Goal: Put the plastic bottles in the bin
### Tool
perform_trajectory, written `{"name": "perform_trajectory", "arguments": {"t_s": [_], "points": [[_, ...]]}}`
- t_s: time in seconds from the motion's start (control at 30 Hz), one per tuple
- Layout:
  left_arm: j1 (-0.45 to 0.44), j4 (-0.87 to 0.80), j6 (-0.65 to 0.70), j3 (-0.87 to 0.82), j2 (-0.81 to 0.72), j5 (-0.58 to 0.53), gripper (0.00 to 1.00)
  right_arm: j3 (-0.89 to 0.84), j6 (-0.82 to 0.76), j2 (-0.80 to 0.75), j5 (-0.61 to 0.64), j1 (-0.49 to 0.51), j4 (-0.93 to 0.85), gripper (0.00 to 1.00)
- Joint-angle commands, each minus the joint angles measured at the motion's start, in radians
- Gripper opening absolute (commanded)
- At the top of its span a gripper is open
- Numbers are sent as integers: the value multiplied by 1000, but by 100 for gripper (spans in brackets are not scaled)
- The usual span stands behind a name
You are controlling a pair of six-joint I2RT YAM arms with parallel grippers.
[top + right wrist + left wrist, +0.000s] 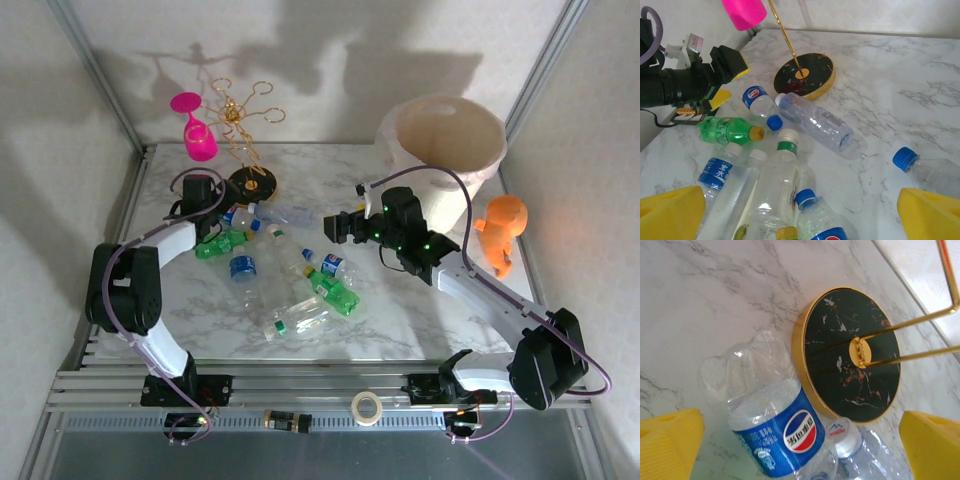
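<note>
The clear bottle lies below, between my left gripper's open fingers, so the gripper will go down around the body of the clear bottle with a blue label (pixel 775 425) and close next.
Several plastic bottles (pixel 280 270) lie in a heap on the marble table left of centre. Among them are a green one (pixel 725 131) and a long clear one (pixel 815 120). The bin (pixel 445 140) is a cream bucket at the back right. My left gripper (pixel 218 218) hangs open at the heap's far left end. Its yellow pads (pixel 670 445) straddle a clear bottle with a blue label (pixel 775 425) without touching it. My right gripper (pixel 335 228) is open above the table right of the heap, with bottles below its wide-apart fingertips (pixel 670 212). From that side, the left gripper (pixel 730 82) is also seen open.
A gold rack on a round black base (pixel 252 182) stands just behind the heap, close to the left gripper, with a pink wine glass (pixel 195 130) hanging on it. An orange figure (pixel 503 230) stands at the right edge. A tape roll (pixel 367 407) lies on the front rail.
</note>
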Motion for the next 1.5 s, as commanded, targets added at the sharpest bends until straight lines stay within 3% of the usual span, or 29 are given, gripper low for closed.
{"name": "perform_trajectory", "arguments": {"t_s": [0.0, 0.6, 0.87, 1.17, 1.47], "points": [[7, -9, -57, 43, 52, -47, 100, -18, 5, -13, 31, 11, 22, 99], [6, 3, -98, 122, 239, -56, 95, -37, -1, -58, 68, 11, -4, 99], [6, 39, -99, 95, 236, -70, 73, -40, 0, -72, 78, 11, -12, 99], [7, 64, -90, 48, 122, -117, 64, -32, -4, -63, 63, 11, -5, 99], [6, 110, -74, -87, -142, -142, 56, -9, -6, -23, 19, 11, 17, 99]]}}
